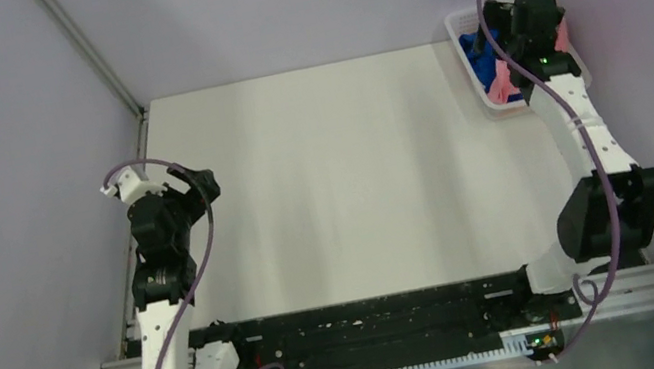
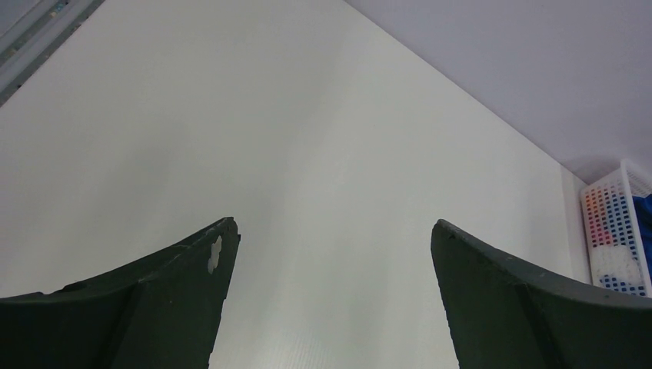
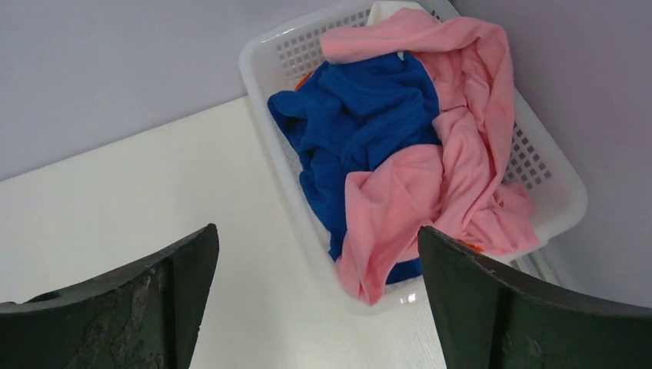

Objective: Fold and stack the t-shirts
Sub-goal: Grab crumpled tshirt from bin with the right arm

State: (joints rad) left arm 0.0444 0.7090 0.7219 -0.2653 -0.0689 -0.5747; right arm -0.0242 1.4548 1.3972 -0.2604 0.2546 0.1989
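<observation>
I need to lower my right gripper next, outward and to the left in the top view, onto the fold of the royal blue tee, since that fold lies clear of the pink tee [image 3: 461, 154].
The t-shirts lie crumpled in a white lattice basket [image 3: 261, 92] at the table's far right corner. A royal blue tee [image 3: 354, 115] fills the basket's left side. A pink tee [image 3: 461, 154] is draped over its right side and hangs over the near rim. Slivers of orange cloth [image 3: 301, 79] peek out beneath them. My right gripper [image 3: 319, 238] hovers just short of the basket's near corner, open and holding nothing. My left gripper [image 2: 334, 227] is open over bare table at the left, far from the basket [image 2: 615, 246].
The white table [image 1: 343, 182] stretches between the two arms. Grey walls close it in at the back and on both sides. The basket [image 1: 462, 23] sits tight against the right wall. A metal rail [image 1: 92, 53] runs along the left edge.
</observation>
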